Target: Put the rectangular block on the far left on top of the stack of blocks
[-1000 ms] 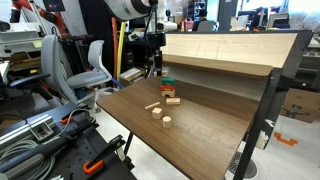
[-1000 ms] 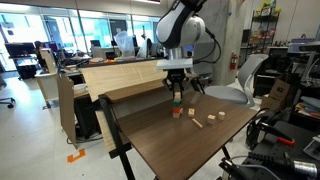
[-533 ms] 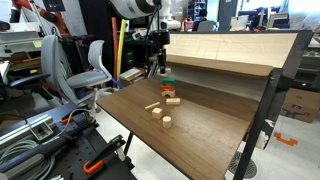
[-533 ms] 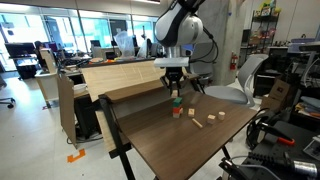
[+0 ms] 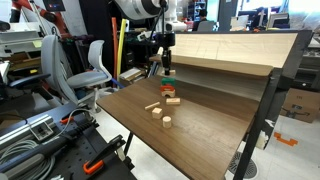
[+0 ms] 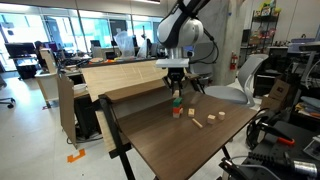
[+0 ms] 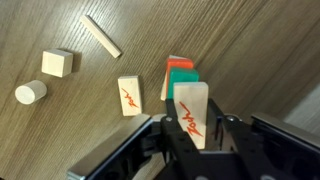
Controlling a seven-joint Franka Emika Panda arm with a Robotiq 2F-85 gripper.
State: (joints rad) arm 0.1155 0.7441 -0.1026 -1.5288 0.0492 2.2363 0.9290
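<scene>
The rectangular block (image 7: pixel 189 100) has to go down onto the green top of the stack (image 5: pixel 170 92) next, lowered by the robot's gripper.
My gripper (image 7: pixel 192 128) is shut on the rectangular block (image 7: pixel 189 100), pale wood with a red scribble, held flat between the fingers. The stack of blocks (image 7: pixel 182 72) lies just beyond it, green on top with red at its edge. In both exterior views the gripper (image 5: pixel 165 68) (image 6: pixel 176 94) hangs a little above the stack (image 5: pixel 170 92) (image 6: pixel 177 108), and the held block shows as a small pale shape at the fingertips.
Loose pale wood on the brown table (image 5: pixel 205 135): another scribbled block (image 7: pixel 130 95), a thin stick (image 7: pixel 101 36), a cube (image 7: pixel 58 62) and a round cylinder (image 7: pixel 30 92). A raised wooden shelf (image 5: pixel 230 50) runs close behind the stack.
My gripper has shifted sideways with the block in it, to a spot over the stack. The loose blocks have not moved.
</scene>
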